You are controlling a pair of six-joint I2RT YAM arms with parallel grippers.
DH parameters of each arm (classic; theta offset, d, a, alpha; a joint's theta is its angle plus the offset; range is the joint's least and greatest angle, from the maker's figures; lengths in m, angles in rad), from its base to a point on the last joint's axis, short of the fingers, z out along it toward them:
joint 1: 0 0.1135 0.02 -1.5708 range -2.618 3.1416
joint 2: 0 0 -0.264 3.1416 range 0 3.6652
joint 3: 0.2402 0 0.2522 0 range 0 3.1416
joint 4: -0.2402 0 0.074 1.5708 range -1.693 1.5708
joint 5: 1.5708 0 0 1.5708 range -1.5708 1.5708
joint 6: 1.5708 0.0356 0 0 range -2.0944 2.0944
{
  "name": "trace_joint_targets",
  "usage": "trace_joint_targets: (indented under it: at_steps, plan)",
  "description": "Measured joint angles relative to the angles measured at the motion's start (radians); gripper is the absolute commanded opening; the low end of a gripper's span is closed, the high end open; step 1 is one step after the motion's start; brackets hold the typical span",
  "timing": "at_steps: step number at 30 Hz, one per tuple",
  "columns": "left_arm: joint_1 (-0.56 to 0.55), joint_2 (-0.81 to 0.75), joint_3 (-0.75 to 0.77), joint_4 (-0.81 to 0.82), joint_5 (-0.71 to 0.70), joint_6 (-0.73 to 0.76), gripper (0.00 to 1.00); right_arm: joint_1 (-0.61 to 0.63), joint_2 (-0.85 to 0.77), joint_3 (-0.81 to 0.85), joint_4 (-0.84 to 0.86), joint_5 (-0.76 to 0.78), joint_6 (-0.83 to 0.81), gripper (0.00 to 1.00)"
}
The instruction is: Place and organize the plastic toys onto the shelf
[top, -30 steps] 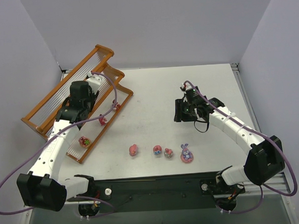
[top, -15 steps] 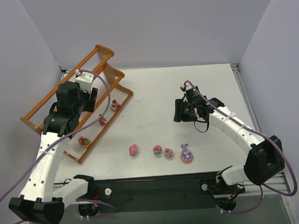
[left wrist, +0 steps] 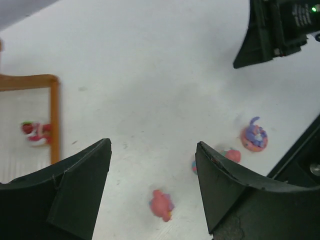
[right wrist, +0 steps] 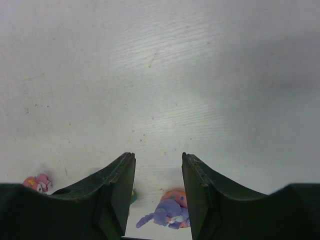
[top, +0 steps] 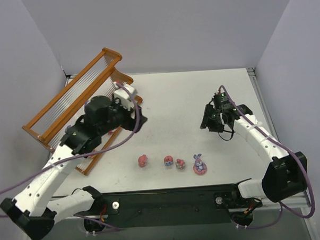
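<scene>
The purple toy sits below my left gripper, to its right in the top view, so it descends next onto the toy's slim purple tip (top: pixel 197 156) (left wrist: pixel 255 120) jutting out.
The shelf (top: pixel 68 97), an orange-brown rack of pale rods, stands at the back left. Its corner (left wrist: pixel 54 115) shows in the left wrist view, with one pink-red toy (left wrist: pixel 35 132) on the rods. Several plastic toys lie in a row near the front: a pink one (top: pixel 142 161), two small ones (top: pixel 168 161) (top: pixel 180 163) and a purple-on-pink one (top: pixel 199 165). My left gripper (top: pixel 134 122) hangs open and empty beside the shelf's front rail, above the pink toy (left wrist: pixel 161 204). My right gripper (top: pixel 208 120) is open and empty, behind the purple toy (right wrist: pixel 167 215).
My left arm (top: pixel 91 128) lies across the shelf's lower tier and hides that part in the top view. Grey walls close the left, back and right. The black base rail (top: pixel 163 199) runs along the near edge.
My left arm has swung off the shelf to the right, toward the table, and its jaws have widened. My right gripper has shifted a little to the right.
</scene>
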Motion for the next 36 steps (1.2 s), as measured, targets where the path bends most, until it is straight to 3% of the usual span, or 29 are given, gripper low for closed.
trace_joint_targets:
  at_steps: [4, 8, 15, 20, 31, 36]
  plan:
    - [-0.259, 0.174, -0.005, 0.078, -0.029, -0.059, 0.76, -0.090, -0.064, -0.060, -0.028, 0.008, 0.045, 0.43]
    - [-0.371, 0.344, -0.007, 0.160, 0.005, -0.116, 0.71, -0.166, -0.126, -0.113, -0.041, -0.002, 0.074, 0.43]
    - [-0.415, 0.567, -0.010, 0.334, 0.068, -0.239, 0.57, -0.249, -0.186, -0.162, -0.051, -0.039, 0.093, 0.43]
    - [-0.438, 0.674, -0.010, 0.410, 0.112, -0.307, 0.55, -0.274, -0.216, -0.193, -0.056, -0.057, 0.096, 0.43]
    - [-0.478, 0.738, -0.010, 0.474, 0.116, -0.370, 0.44, -0.302, -0.232, -0.221, -0.059, -0.077, 0.094, 0.43]
    - [-0.476, 0.781, -0.010, 0.491, 0.119, -0.386, 0.43, -0.309, -0.233, -0.237, -0.062, -0.084, 0.088, 0.43]
